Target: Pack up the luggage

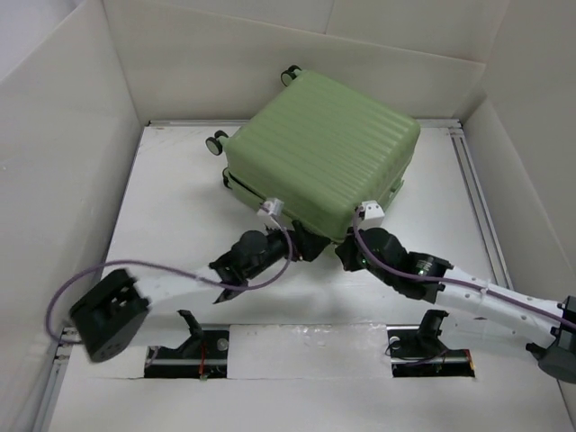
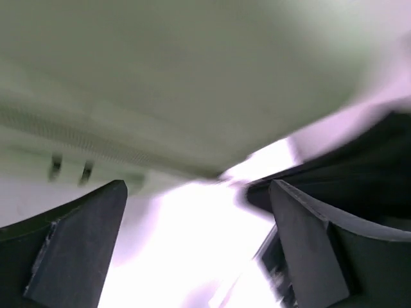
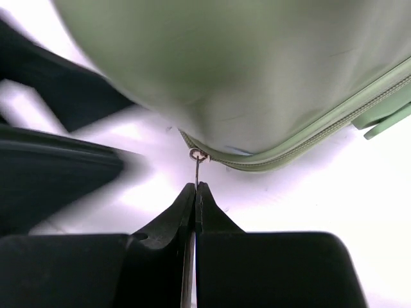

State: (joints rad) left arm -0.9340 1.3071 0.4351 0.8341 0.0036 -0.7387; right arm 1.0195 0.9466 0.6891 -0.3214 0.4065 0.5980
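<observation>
The suitcase's upper near caster wheel sticks out past the shell, so I will move my left gripper outward and to the left in the top view, onto that wheel next.
The luggage (image 1: 322,153) is a pale green ribbed hard-shell suitcase, lying closed and flat at the back middle of the table, wheels toward the back left. My right gripper (image 3: 196,186) is at its near corner, shut on the thin metal zipper pull (image 3: 197,165) that hangs from the green zipper track (image 3: 302,138). My left gripper (image 2: 196,192) is open and empty, just below the suitcase's near edge (image 2: 192,83); its view is blurred. In the top view both grippers, left (image 1: 306,245) and right (image 1: 346,252), meet under the near corner.
White walls close in the table at the left, back and right. Black caster wheels (image 1: 217,141) stick out at the suitcase's back left. Two black mounts (image 1: 193,335) sit at the near edge. A purple cable loops off the left arm (image 1: 108,310).
</observation>
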